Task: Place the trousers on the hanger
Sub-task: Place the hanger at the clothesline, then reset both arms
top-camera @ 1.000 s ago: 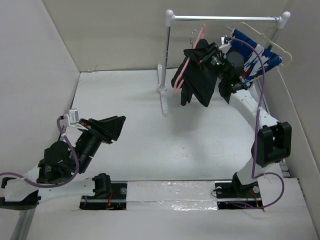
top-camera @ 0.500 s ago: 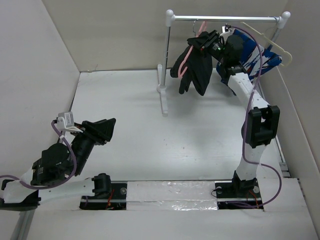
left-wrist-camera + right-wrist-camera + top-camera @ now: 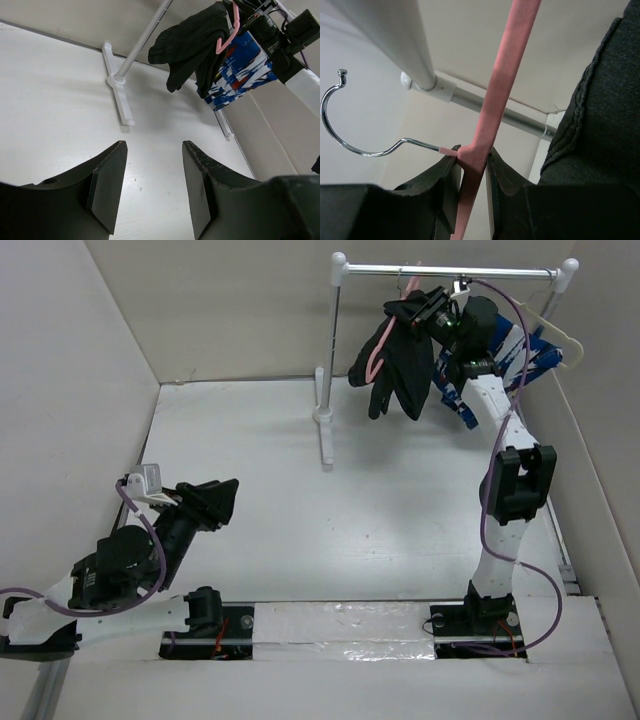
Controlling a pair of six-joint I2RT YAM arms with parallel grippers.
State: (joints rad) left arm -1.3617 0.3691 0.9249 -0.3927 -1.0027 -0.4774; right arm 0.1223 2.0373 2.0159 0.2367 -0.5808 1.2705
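The metal hook (image 3: 350, 145) has its open side facing the white bar, so the right gripper should next go down slightly to settle the hook onto that bar and let go of the hanger's top.
The black trousers (image 3: 398, 358) hang folded over the pink hanger (image 3: 377, 346), high up by the white rail (image 3: 450, 273). My right gripper (image 3: 422, 312) is shut on the hanger's top. In the right wrist view the pink frame (image 3: 507, 65) runs between the fingers (image 3: 505, 180), the metal hook (image 3: 350, 145) sticks out left below the rail (image 3: 395, 45), and the trousers (image 3: 600, 110) fill the right. My left gripper (image 3: 222, 502) is open and empty, high over the table at the left. The left wrist view shows the trousers (image 3: 192, 45) and hanger (image 3: 227, 40) far off.
A blue, white and red patterned garment (image 3: 520, 355) on a cream hanger (image 3: 555, 325) hangs at the rail's right end. The rack's post (image 3: 333, 350) and foot (image 3: 326, 440) stand on the white table. Walls close in at left and right.
My right gripper has moved the hanger and trousers back and slightly right, to the rail. My left arm has shifted a little.
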